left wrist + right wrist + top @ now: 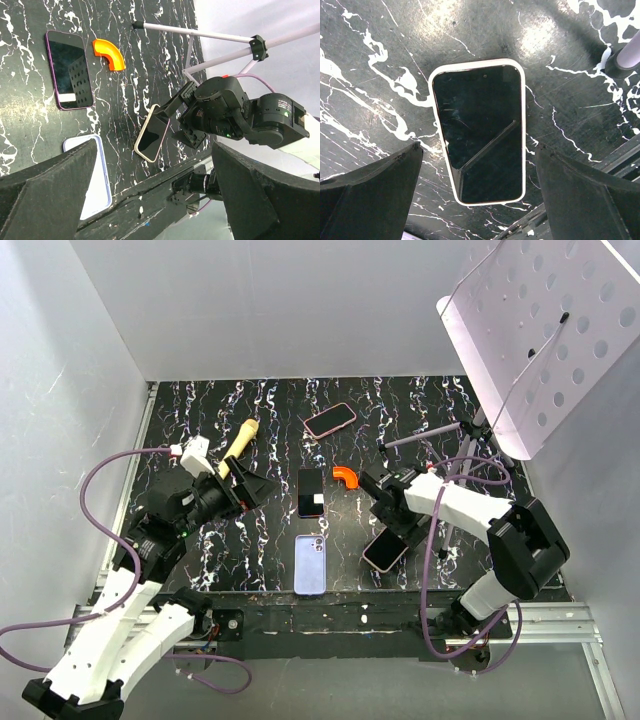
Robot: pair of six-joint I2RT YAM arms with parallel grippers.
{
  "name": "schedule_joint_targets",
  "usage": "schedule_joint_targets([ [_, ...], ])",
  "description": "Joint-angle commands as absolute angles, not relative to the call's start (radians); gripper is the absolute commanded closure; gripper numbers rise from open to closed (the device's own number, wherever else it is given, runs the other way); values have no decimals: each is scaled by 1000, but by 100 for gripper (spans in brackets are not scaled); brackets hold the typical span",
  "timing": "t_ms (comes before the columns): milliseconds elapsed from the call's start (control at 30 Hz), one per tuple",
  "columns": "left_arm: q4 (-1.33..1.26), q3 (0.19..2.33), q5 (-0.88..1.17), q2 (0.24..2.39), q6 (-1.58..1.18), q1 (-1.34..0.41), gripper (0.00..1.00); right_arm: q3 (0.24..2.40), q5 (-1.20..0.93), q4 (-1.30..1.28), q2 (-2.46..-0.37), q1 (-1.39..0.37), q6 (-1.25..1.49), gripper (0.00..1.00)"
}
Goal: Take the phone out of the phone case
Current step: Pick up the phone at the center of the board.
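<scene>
Next, my left gripper goes to the right in the top view to close on the cream-pink case's far end point(387, 531) point(153, 106). My right gripper straddles the case's near end.
A phone with a dark screen in a cream-pink case point(477, 132) lies face up on the black marbled table point(380, 60). My right gripper point(479, 150) hovers right above it, open and empty, with one finger on each side of the phone's near end. In the top view this phone point(385, 552) lies at the front right under the right gripper point(388, 525). My left gripper point(250, 488) is open and empty, raised above the table's left side and facing right. Its view shows the same phone point(152, 132).
A dark phone in a purple case point(311, 492) lies mid-table. A lilac phone or case point(310, 565) lies face down near the front edge, and a pink-cased phone point(330, 420) at the back. An orange elbow piece point(345, 476), a wooden-handled tool point(238, 447) and a tripod with a perforated board point(545, 335) are nearby.
</scene>
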State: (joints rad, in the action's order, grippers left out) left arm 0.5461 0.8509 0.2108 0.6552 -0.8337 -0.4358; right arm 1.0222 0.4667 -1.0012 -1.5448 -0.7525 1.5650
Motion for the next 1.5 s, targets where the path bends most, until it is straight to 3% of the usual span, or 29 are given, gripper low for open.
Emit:
schedule_joint_targets([
  [0, 545, 865, 212, 655, -816, -434, 1, 997, 456, -967, -1552, -749, 1594, 2],
  [467, 545, 877, 207, 670, -799, -434, 0, 924, 413, -896, -1591, -744, 1601, 2],
  [733, 540, 882, 209, 675, -798, -434, 0, 815, 376, -755, -1588, -738, 1624, 10],
  [1033, 560, 868, 206, 684, -764, -434, 0, 792, 452, -710, -1534, -761, 1517, 40],
  [1167, 586, 864, 196, 699, -744, -434, 0, 761, 492, -643, -1453, -764, 1390, 73],
  [1233, 581, 853, 202, 701, -744, -434, 0, 747, 505, -598, -1416, -765, 1307, 98],
  [1367, 543, 821, 228, 716, -765, -434, 1, 703, 485, -448, -1342, -776, 1077, 99],
  [1467, 453, 773, 311, 751, -805, -434, 1, 596, 422, -182, -1254, -799, 857, 99],
])
